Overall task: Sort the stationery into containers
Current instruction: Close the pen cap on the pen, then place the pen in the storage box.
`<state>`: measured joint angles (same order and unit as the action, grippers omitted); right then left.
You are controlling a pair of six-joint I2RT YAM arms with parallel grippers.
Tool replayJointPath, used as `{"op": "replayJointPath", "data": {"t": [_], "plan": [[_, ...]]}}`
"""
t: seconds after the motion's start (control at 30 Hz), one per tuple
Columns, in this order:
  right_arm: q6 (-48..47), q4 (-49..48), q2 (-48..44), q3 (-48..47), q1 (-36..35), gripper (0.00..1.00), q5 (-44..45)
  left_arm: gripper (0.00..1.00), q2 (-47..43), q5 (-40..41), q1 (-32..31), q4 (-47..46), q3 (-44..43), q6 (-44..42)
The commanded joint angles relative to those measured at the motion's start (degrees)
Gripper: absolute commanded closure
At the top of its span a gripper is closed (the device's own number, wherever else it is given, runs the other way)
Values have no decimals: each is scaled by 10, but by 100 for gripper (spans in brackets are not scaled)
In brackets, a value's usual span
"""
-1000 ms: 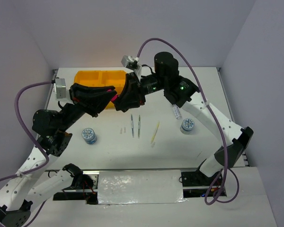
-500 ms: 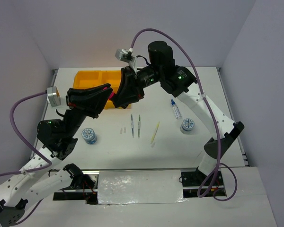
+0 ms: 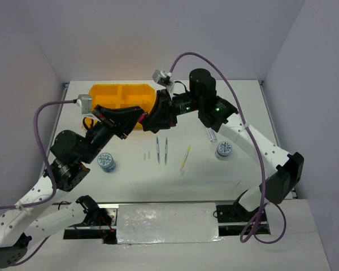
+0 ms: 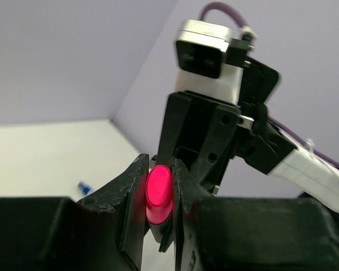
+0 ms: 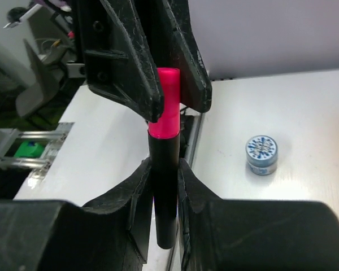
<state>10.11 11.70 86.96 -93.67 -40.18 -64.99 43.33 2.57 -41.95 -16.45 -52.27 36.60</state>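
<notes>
Next, my left gripper carries the marker down and to the left in the top view, over the orange-yellow tray's near corner, then releases it, because the tray stands open.
A short black marker with a pink cap [image 5: 168, 101] hangs in the air between both grippers. My left gripper [image 4: 158, 169] is shut on the pink cap [image 4: 159, 189]. My right gripper [image 5: 164, 169] is shut on the marker's black body [image 5: 165, 197]. In the top view the two grippers, left [image 3: 135, 118] and right [image 3: 151, 122], meet by the right front corner of the orange-yellow tray [image 3: 110, 93]. Two thin grey pens [image 3: 161, 150], a pale stick [image 3: 185, 156] and two tiny squares [image 3: 146, 154] lie on the table.
One grey-blue roll [image 3: 106, 161] stands at the left and another [image 3: 224, 149] at the right. The blue-capped bottle [image 3: 210, 134] lies half under my right arm. Grey walls close in the table at the back and sides.
Both arms have shifted pose, and the joined grippers have moved slightly right. The right arm now partly covers the bottle. Both grips on the marker are unchanged.
</notes>
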Motion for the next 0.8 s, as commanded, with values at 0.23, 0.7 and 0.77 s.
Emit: {"op": "replayJointPath", "data": {"t": [0.23, 0.7, 0.77], "plan": [[65, -338, -141, 236, 72, 9, 199, 100, 96, 171, 4, 249, -72, 47], [89, -161, -326, 421, 103, 0, 578, 100, 264, 185, 209, 65, -35, 191], [104, -144, -366, 431, 102, 0, 565, 100, 288, 157, 231, -27, -23, 189]]}}
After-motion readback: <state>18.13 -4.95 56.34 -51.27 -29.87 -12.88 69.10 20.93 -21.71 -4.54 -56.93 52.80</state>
